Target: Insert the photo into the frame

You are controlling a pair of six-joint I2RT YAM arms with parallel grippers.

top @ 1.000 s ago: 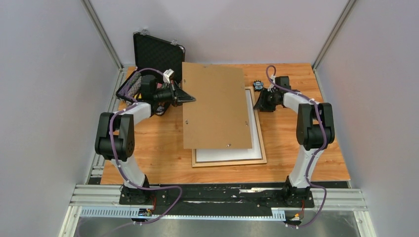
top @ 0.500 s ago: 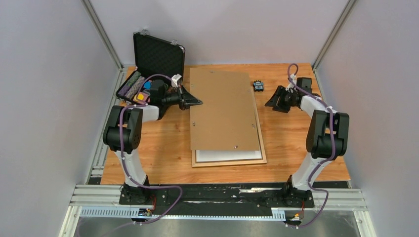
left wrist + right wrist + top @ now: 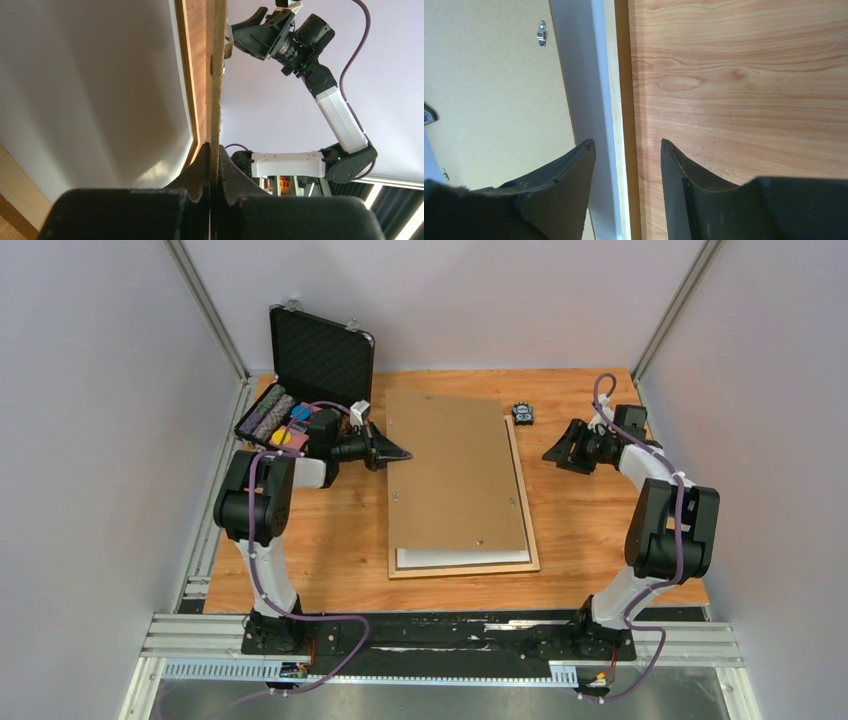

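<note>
I will pull the board [image 3: 455, 475] back and down with my left gripper and let go of it, because a white photo strip [image 3: 462, 558] is bare at the near end and the board should cover it.
The frame [image 3: 465, 571] of light wood lies flat mid-table, with the photo's white back [image 3: 460, 558] showing as a strip at its near end. A brown backing board [image 3: 455, 475] covers most of both, its left edge slightly raised. My left gripper [image 3: 405, 453] is shut on that left edge; in the left wrist view the jaws [image 3: 214, 150] pinch the board [image 3: 216, 75] edge-on above the white photo [image 3: 100, 90]. My right gripper [image 3: 550, 454] hangs open to the right of the frame, its fingertips [image 3: 626, 145] holding nothing and clear of the frame's right rail [image 3: 616, 75].
An open black foam-lined case [image 3: 320, 350] stands at the back left, with coloured items [image 3: 275, 420] in its lower half beside my left arm. A small black object [image 3: 522, 413] lies behind the frame's far right corner. Grey walls close in both sides.
The backing board has swung down from a raised, tilted pose to lie almost flat over the frame. My right gripper opened and drew back to the right, away from the board's edge.
</note>
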